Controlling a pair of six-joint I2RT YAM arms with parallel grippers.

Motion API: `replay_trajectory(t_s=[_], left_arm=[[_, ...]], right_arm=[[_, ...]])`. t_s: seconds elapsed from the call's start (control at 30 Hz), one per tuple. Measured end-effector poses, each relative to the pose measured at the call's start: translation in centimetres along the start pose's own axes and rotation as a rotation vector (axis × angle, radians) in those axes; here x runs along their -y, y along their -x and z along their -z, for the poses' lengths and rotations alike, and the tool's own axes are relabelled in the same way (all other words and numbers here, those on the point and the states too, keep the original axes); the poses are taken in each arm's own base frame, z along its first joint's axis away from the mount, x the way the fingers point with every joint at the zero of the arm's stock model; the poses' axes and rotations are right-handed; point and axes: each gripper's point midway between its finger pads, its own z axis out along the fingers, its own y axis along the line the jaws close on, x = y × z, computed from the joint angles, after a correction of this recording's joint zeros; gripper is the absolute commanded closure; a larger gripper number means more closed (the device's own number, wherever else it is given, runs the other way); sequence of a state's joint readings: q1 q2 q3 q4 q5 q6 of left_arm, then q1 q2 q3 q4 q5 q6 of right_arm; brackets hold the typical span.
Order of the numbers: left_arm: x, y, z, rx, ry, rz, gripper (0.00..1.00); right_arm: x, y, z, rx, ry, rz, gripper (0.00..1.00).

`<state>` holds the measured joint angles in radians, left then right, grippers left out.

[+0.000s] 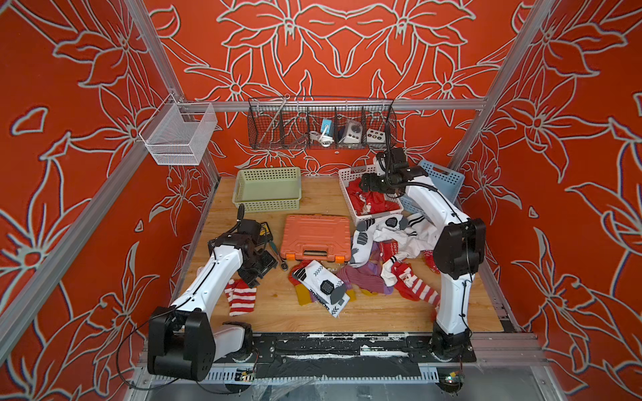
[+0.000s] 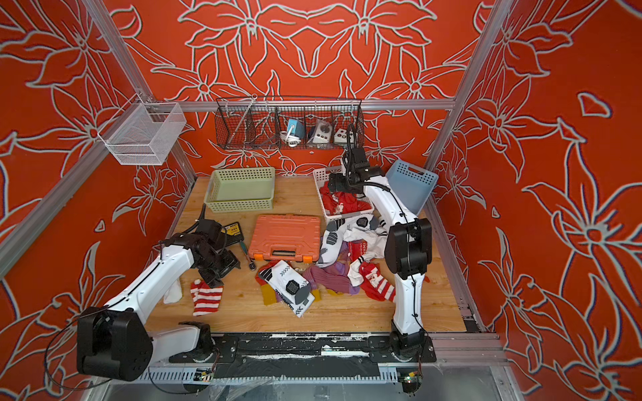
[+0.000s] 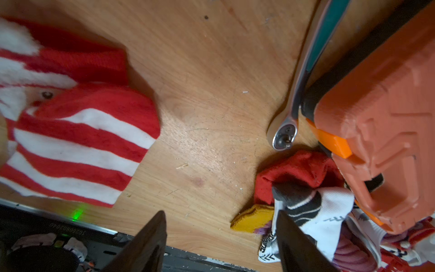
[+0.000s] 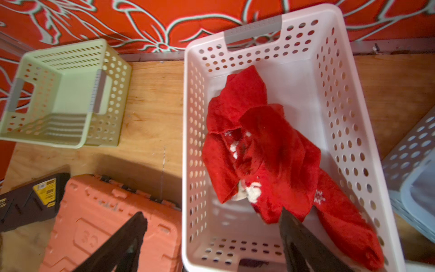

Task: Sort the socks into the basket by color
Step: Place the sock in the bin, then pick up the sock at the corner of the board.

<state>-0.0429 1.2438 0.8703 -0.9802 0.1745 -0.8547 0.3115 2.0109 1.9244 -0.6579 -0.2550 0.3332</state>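
Observation:
The red-and-white striped sock's edge facing the pile is nearest my open fingers. My left gripper will next go down and back onto that edge.
Red socks lie heaped in the white basket at the back right, seen in both top views. My right gripper hangs open just above them, holding nothing; its place over the basket shows in a top view. A red-and-white striped sock lies flat at the front left. My left gripper hovers open and empty beside it. A mixed pile of white, purple and red striped socks covers the table's right half.
An empty green basket stands at the back left and a tilted blue basket at the back right. An orange tool case lies mid-table, with a ratchet and a black-yellow box to its left.

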Motion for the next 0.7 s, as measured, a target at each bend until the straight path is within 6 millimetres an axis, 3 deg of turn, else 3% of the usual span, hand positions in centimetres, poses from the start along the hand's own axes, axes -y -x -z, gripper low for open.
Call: replay_trajectory(t_s=[0.13, 0.33, 0.53, 0.7], left_arm=[[-0.7, 0.4, -0.8, -0.005, 0.047, 0.047, 0.29], [-2.3, 1.0, -2.3, -0.009, 0.138, 0.119, 0.29], [-4.3, 2.0, -3.1, 0.017, 0.186, 0.192, 0.3], [-5.5, 3.2, -3.9, 0.053, 0.188, 0.236, 0.37]], right_arm=[[-2.5, -0.6, 2.2, 0.014, 0.042, 0.025, 0.1], [-5.1, -2.2, 3.1, -0.004, 0.079, 0.058, 0.1], [-5.1, -4.5, 3.4, -0.048, 0.082, 0.051, 0.1], [-5.1, -4.9, 4.2, -0.049, 0.089, 0.05, 0.1]])
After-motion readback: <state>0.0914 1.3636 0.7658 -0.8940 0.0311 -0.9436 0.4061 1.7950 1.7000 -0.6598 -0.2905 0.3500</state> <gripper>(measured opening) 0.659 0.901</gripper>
